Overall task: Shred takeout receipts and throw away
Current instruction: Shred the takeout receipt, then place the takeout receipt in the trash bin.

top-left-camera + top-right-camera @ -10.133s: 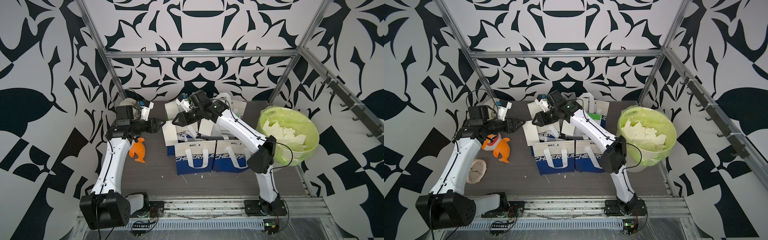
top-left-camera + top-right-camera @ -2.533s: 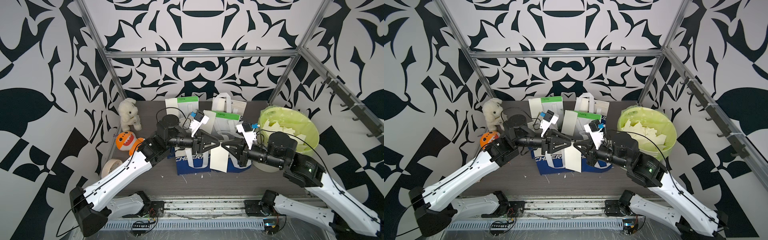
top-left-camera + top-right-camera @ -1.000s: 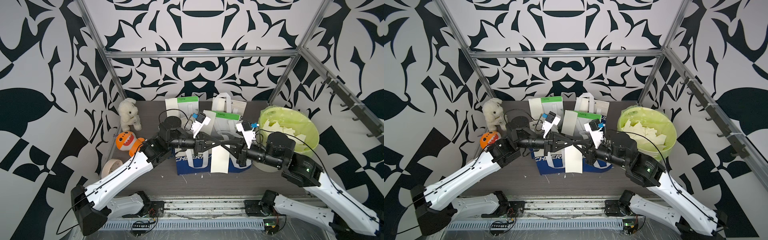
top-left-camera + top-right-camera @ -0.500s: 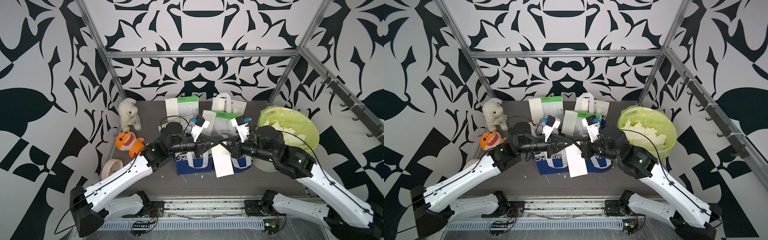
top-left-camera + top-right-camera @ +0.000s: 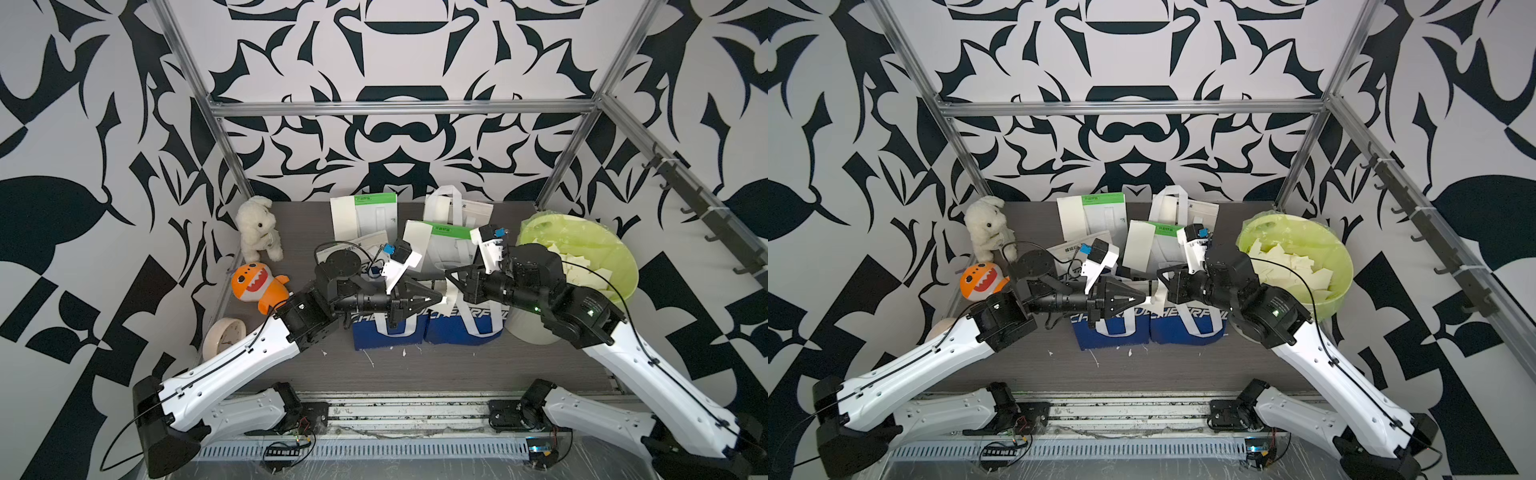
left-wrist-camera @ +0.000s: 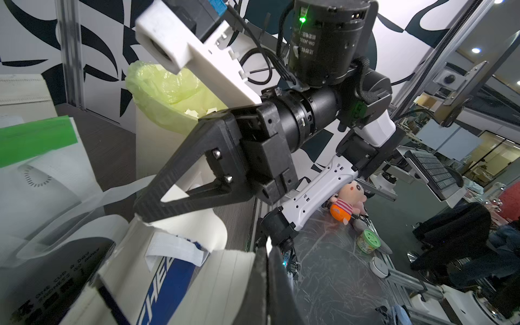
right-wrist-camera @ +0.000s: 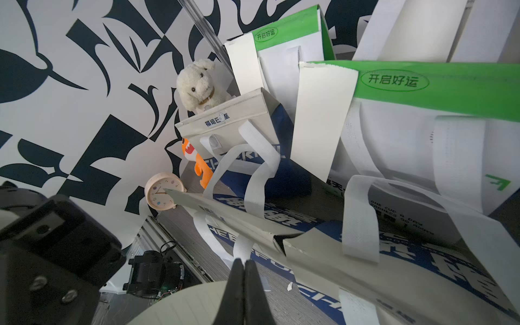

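Note:
Torn pieces lie in the lime-lined bin (image 5: 1296,265), so my right gripper next leaves the left gripper, turns outward over it and releases the cream paper.
Both arms meet above the blue bags. My left gripper (image 5: 439,298) (image 6: 266,281) is shut on a cream receipt (image 6: 225,281). Facing it, my right gripper (image 5: 451,293) (image 7: 244,270) is shut on cream paper (image 7: 191,304) that curls under its finger (image 6: 168,202). In both top views only a small white bit of receipt (image 5: 1158,300) shows between the tips. Whether the slip is fully torn in two I cannot tell. Two more slips (image 5: 343,216) (image 5: 415,239) lie against the green-topped bags. Torn pieces (image 5: 582,266) fill the lime-lined bin (image 5: 540,232).
Two blue bags (image 5: 386,332) (image 5: 465,328) stand in front, with white bags behind them. A white plush dog (image 5: 257,228), an orange shark toy (image 5: 257,286) and a clock (image 5: 224,336) line the left side. Small paper scraps (image 5: 370,357) lie near the front.
The long slip that hung down between the two grippers now shows only as a short bit between their tips. The right gripper has turned and drawn slightly away from the left one. Both are now shut.

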Controlling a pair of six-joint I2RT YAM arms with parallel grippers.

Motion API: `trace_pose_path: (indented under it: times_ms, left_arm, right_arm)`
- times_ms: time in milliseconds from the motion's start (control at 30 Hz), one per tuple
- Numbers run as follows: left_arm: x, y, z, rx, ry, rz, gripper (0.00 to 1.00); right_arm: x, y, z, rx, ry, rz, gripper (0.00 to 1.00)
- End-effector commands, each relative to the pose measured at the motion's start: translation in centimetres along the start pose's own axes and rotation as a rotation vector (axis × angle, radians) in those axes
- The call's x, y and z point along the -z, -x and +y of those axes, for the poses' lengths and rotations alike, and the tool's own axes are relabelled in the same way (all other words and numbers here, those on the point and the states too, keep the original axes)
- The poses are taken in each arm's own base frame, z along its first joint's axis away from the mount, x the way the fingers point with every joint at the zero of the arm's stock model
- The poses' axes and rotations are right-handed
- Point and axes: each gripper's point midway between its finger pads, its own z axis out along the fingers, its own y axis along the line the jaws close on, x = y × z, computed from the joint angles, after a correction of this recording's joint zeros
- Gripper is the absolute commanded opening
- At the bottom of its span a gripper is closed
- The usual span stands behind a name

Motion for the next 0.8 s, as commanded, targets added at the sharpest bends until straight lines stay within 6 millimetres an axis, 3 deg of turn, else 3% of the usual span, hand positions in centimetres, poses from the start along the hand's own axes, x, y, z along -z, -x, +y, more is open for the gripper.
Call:
trace_pose_path:
  times_ms: [0, 200, 367, 500, 767]
  left_arm:
    - [1.3, 2.0, -1.0, -0.063, 0.019, -0.080, 0.00]
    - [4.2, 4.2, -2.9, -0.113, 0.051, -0.179, 0.00]
    - [6.5, 4.8, -4.0, -0.134, 0.083, -0.219, 0.00]
    - [7.7, 4.7, -4.4, -0.145, 0.108, -0.224, 0.00]
    - [9.0, 4.7, -4.2, -0.161, 0.164, -0.240, 0.00]
  right_arm:
    - [0.1, 0.5, -0.6, 0.010, -0.024, -0.030, 0.00]
    - [-0.1, 1.2, -3.4, 0.036, -0.127, -0.029, 0.00]
    - [1.1, 4.2, -5.0, 0.074, -0.215, -0.060, 0.00]
    - [3.3, 7.7, -6.0, 0.128, -0.319, -0.099, 0.00]
    - [10.4, 13.9, -9.2, 0.246, -0.693, -0.224, 0.00]
